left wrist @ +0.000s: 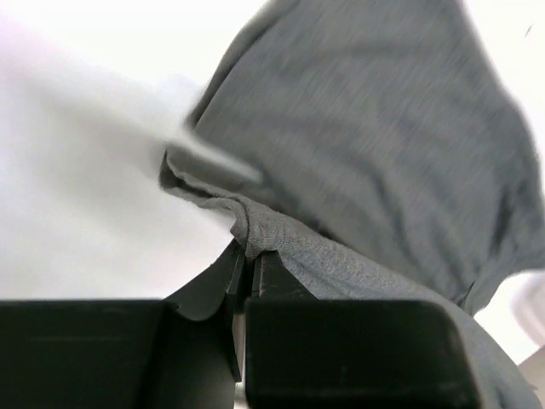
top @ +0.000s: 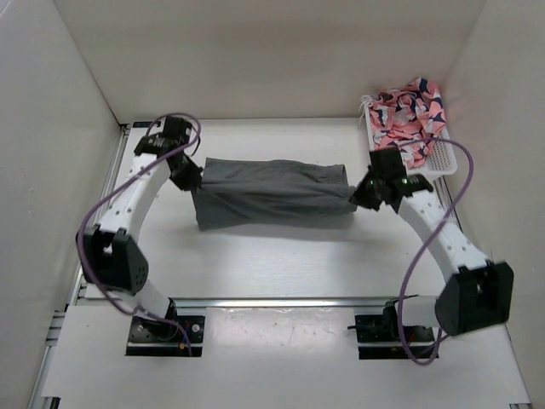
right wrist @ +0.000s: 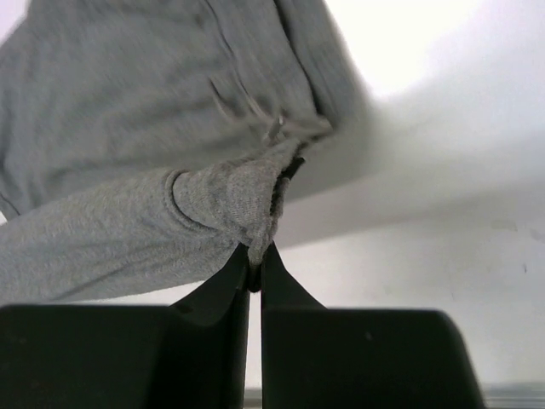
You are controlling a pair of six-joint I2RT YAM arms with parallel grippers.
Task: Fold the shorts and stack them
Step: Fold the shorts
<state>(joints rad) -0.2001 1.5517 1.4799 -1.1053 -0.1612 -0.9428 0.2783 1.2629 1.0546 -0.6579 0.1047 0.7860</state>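
My left gripper moves outward over the far corner of the shorts next and releases the held end of the shorts there, since the far part of the cloth lies uncovered.
The grey shorts [top: 271,192] hang stretched between my two grippers above the middle of the table, folded into a long band. My left gripper [top: 191,180] is shut on the left end of the shorts; in the left wrist view the cloth [left wrist: 366,145] is pinched at the fingertips [left wrist: 249,256]. My right gripper [top: 358,194] is shut on the right end; in the right wrist view a bunched corner of the shorts [right wrist: 230,200] is clamped between the fingertips [right wrist: 255,256]. The waistband and drawstring are not clearly told apart.
A white basket [top: 443,160] at the back right holds a pink patterned garment [top: 409,115]. White walls enclose the table on the left, back and right. A metal rail [top: 281,302] runs across in front of the arm bases.
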